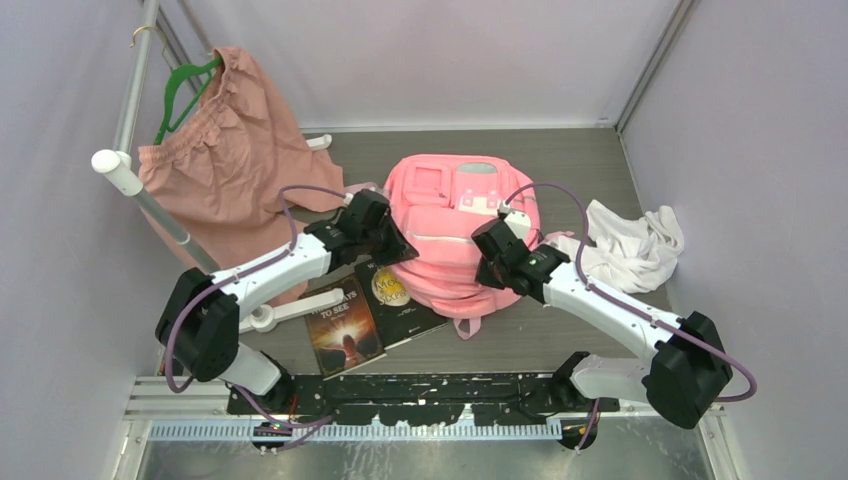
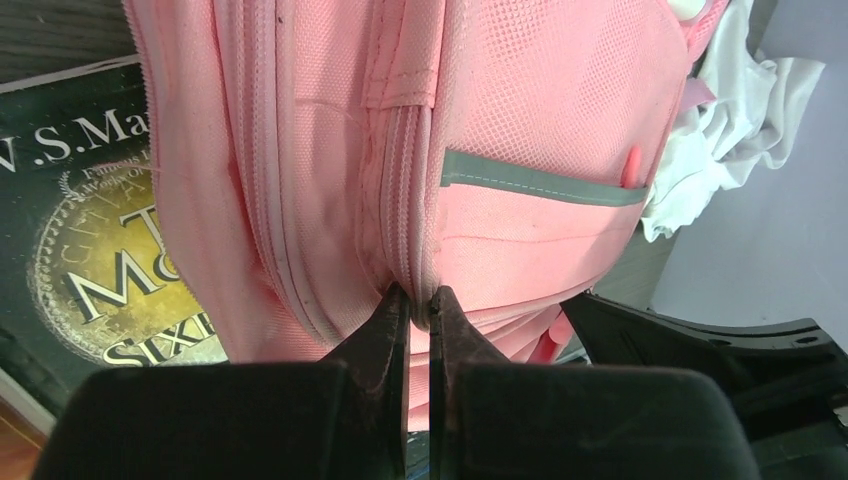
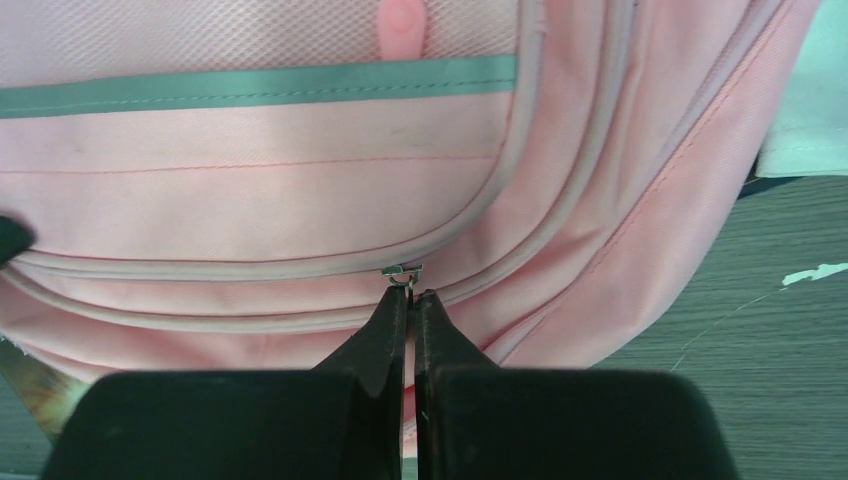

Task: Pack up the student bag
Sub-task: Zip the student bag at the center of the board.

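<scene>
The curved zipper line leads to the part [image 3: 531, 78] beside the grey edge's end, so my right gripper will next move outward along that line to there and let go of the zipper pull [image 3: 400, 271].
The student bag [image 1: 455, 235] is a bright pink backpack lying flat mid-table, front pockets up. My left gripper [image 1: 398, 247] is at its left side. In the left wrist view this gripper [image 2: 418, 298] is shut, pinching a fold of the bag's light zipper trim [image 2: 408, 200] between its tips. My right gripper [image 1: 490, 252] is at the bag's right side. In the right wrist view it [image 3: 411, 294] is shut on the small metal zipper pull [image 3: 400, 271] of a curved zipper line. The bag's grey-edged mesh pocket [image 3: 260, 85] lies just beyond.
Two dark books [image 1: 342, 326] [image 1: 396, 293] lie by the bag's near-left corner, one partly under it. A crumpled white cloth [image 1: 630, 245] sits to the right. A dusty-pink garment [image 1: 225, 160] hangs from a green hanger on the white rack [image 1: 120, 172] at the left.
</scene>
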Motion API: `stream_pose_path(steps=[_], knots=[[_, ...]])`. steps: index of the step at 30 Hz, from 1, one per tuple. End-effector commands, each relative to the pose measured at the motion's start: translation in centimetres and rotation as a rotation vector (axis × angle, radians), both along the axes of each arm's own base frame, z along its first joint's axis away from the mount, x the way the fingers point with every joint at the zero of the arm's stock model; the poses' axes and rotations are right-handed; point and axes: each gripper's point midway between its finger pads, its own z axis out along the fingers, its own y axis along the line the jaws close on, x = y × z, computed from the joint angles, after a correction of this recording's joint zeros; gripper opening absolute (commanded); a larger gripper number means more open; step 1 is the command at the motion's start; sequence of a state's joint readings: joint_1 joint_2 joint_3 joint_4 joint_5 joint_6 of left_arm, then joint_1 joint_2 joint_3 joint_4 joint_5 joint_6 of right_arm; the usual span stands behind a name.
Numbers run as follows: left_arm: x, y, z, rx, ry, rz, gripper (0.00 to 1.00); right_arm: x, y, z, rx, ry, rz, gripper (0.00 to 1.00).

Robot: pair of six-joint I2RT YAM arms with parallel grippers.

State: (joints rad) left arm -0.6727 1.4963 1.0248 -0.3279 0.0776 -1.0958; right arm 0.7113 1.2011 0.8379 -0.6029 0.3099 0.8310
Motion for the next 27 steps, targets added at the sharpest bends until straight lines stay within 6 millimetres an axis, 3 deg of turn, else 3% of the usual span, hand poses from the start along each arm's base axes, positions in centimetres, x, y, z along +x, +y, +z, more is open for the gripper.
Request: stream_pose_path(steps=[1,8,11,15,20,27], knots=[[2.0,2.3,2.5,0.021,-0.128,0.031,0.0,0.1,-3.0,0.4,-0.099,-0.02,-0.036,0.01],[1.6,3.2,1.2,0.028,-0.103,0.007,0.0,1.2,-6.1,-0.1,-0.127,-0.001,-0.142,0.01],[1.3,2.0,0.9,0.032,-0.116,-0.152,0.0,1.8,-6.7,-0.5,-0.111,0.008,-0.155,0.01],[-0.1,1.3,-1.4,0.007,0.031,-0.357,0.0,2.7,-6.8,-0.5,-0.102,0.006,-0.138,0.01],[0.4,0.5,-1.5,-0.075,0.025,-0.368,0.0,4.8,-7.4,0.9,-0.15,-0.005,-0.097,0.01],[1.6,2.2,-1.4,-0.042,0.018,-0.362,0.0,7.2,-9.5,0.7,-0.216,0.04,-0.097,0.01]])
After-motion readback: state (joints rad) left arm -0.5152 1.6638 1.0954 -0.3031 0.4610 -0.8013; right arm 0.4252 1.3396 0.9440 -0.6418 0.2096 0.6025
